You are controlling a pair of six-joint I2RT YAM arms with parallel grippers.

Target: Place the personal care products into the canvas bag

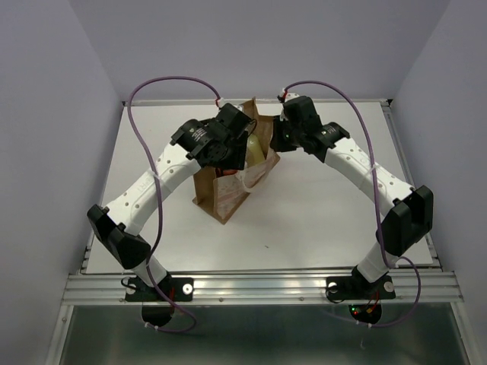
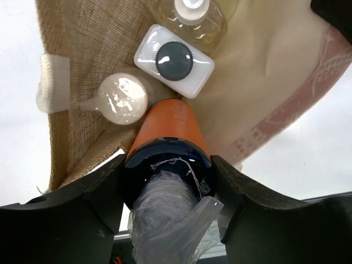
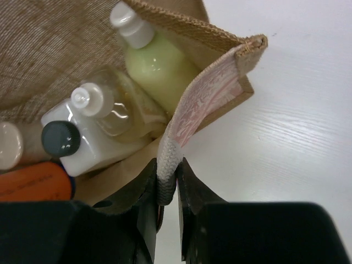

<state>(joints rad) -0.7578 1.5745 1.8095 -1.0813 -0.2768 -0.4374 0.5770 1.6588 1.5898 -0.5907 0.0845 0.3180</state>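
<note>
The orange bottle (image 2: 168, 124) is still held high, and the gap beside the round white cap is below it. My left gripper needs to lower it into that gap next and let it go.
The canvas bag (image 1: 223, 194) stands upright mid-table with its mouth held open. My left gripper (image 2: 168, 184) is shut on the dark cap of the orange bottle (image 2: 168, 124), whose body reaches down into the bag; clear plastic wraps the bottle's top. Inside the bag lie a white square bottle with a black cap (image 2: 174, 60), an amber bottle with a white cap (image 2: 192, 16) and a round white cap (image 2: 122, 99). A pale yellow-green bottle (image 3: 157, 66) leans in the bag's corner. My right gripper (image 3: 168, 181) is shut on the bag's cream strap handle (image 3: 169, 157), pulling that side outward.
Both arms meet over the bag (image 1: 251, 144) from either side. White tabletop (image 1: 327, 213) surrounds the bag, bounded by a metal rail (image 1: 259, 285) at the near edge and plain walls on the other sides.
</note>
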